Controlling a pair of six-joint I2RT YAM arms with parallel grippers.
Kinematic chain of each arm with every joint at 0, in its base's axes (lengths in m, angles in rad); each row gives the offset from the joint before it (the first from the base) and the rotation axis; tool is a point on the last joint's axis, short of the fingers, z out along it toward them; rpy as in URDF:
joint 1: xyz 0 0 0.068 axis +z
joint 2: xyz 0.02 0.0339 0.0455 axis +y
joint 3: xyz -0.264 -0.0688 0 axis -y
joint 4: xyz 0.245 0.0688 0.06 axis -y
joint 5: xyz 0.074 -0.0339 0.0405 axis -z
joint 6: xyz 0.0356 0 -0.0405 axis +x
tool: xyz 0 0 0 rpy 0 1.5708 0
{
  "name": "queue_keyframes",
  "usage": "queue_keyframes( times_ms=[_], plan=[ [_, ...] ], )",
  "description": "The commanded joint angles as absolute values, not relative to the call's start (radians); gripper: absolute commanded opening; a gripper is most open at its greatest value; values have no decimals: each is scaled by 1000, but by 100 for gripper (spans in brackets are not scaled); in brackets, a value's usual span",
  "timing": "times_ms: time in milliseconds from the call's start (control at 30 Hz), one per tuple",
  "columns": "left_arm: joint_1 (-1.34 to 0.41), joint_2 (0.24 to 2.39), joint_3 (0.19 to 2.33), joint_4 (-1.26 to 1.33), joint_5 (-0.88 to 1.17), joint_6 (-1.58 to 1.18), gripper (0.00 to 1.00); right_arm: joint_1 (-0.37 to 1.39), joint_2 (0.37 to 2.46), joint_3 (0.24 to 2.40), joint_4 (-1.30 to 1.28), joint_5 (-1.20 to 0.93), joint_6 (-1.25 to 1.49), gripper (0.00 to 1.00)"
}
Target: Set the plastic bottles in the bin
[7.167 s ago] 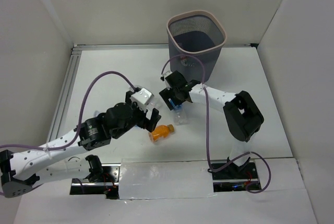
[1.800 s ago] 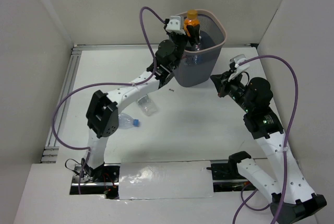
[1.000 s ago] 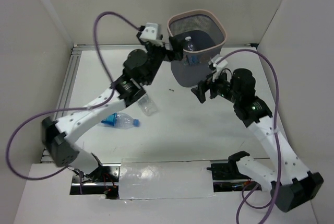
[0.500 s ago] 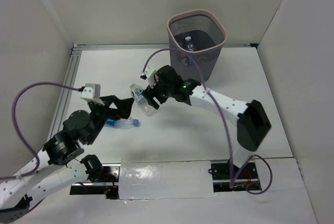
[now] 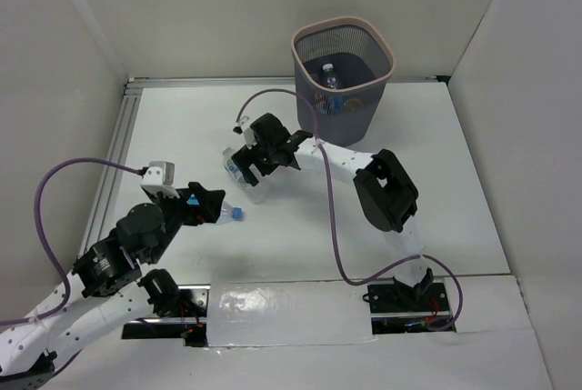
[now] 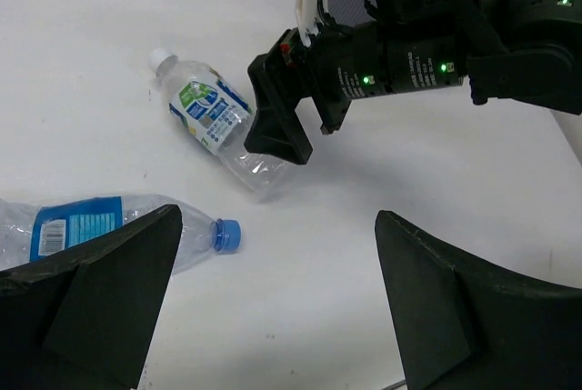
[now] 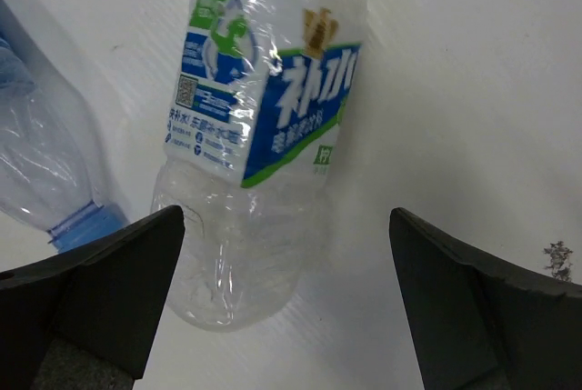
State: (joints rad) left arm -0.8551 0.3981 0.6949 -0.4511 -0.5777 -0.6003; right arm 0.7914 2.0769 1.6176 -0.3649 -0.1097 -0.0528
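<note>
The right gripper lowers onto the clear bottle's bottom end next and closes there.
A clear bottle with a blue, white and green label (image 5: 238, 172) lies on the white table; it also shows in the left wrist view (image 6: 211, 117) and the right wrist view (image 7: 259, 135). My right gripper (image 5: 258, 161) is open just above its bottom end, touching nothing (image 7: 286, 304). A second clear bottle with a blue cap (image 5: 224, 215) lies to the near left (image 6: 100, 231) (image 7: 41, 167). My left gripper (image 5: 202, 204) is open and empty above it (image 6: 277, 304). The bin (image 5: 342, 21) stands at the back with a white-capped bottle (image 5: 329, 72) inside.
White walls close in the table on the left, back and right. A metal rail (image 5: 114, 167) runs along the left edge. The right arm (image 5: 386, 190) stretches across the middle of the table.
My left gripper has moved a little nearer the blue-capped bottle. My right gripper has shifted slightly left over the labelled bottle. The labelled bottle has shifted slightly left; the blue-capped one lies where it was.
</note>
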Motion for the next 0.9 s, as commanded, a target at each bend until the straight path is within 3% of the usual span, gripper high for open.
queue_keyframes(
  times_ms=[0, 400, 600, 867],
  plan=[
    [-825, 435, 712, -442, -508, -603, 100, 792, 2101, 1669, -331, -129, -25, 100],
    [-807, 449, 721, -433, -465, -603, 100, 792, 2198, 1712, -362, -199, -37, 100],
    [-807, 449, 721, -433, -465, -603, 100, 792, 2198, 1694, -353, -235, -61, 92],
    [-807, 460, 712, -433, -465, -594, 100, 792, 2157, 1672, -363, -296, -118, 35]
  ],
)
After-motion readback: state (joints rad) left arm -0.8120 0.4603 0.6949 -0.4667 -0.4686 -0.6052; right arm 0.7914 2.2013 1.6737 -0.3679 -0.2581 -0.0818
